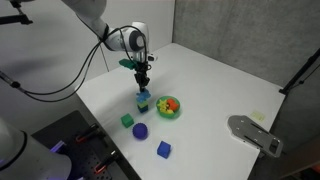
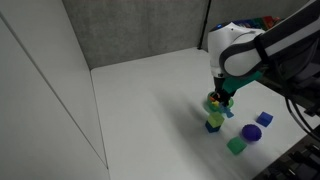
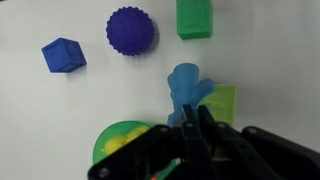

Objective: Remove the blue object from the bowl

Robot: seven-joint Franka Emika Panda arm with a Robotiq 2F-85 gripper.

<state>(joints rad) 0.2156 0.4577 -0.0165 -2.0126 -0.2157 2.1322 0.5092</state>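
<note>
The light-blue object hangs outside the bowl, so the gripper will move a little down and away from the bowl, toward the light-green block, to let go of it.
The light-blue block (image 3: 184, 88) is outside the green bowl (image 3: 112, 138), just beside it and over a light-green block (image 3: 224, 104). My gripper (image 3: 188, 116) has its fingers pressed close together on the block's near end. In both exterior views the gripper (image 1: 143, 82) (image 2: 219, 97) points straight down with the light-blue block (image 1: 143, 97) right under its tips, next to the bowl (image 1: 168, 107). The bowl holds red, orange and yellow pieces. In an exterior view the bowl (image 2: 211, 101) is mostly hidden behind the gripper.
A royal-blue cube (image 3: 63, 55) (image 1: 164, 150), a dark blue-purple ball (image 3: 131, 32) (image 1: 141, 130) and a green block (image 3: 194, 17) (image 1: 127, 120) lie on the white table near the bowl. A grey flat object (image 1: 255, 133) lies at the table's edge.
</note>
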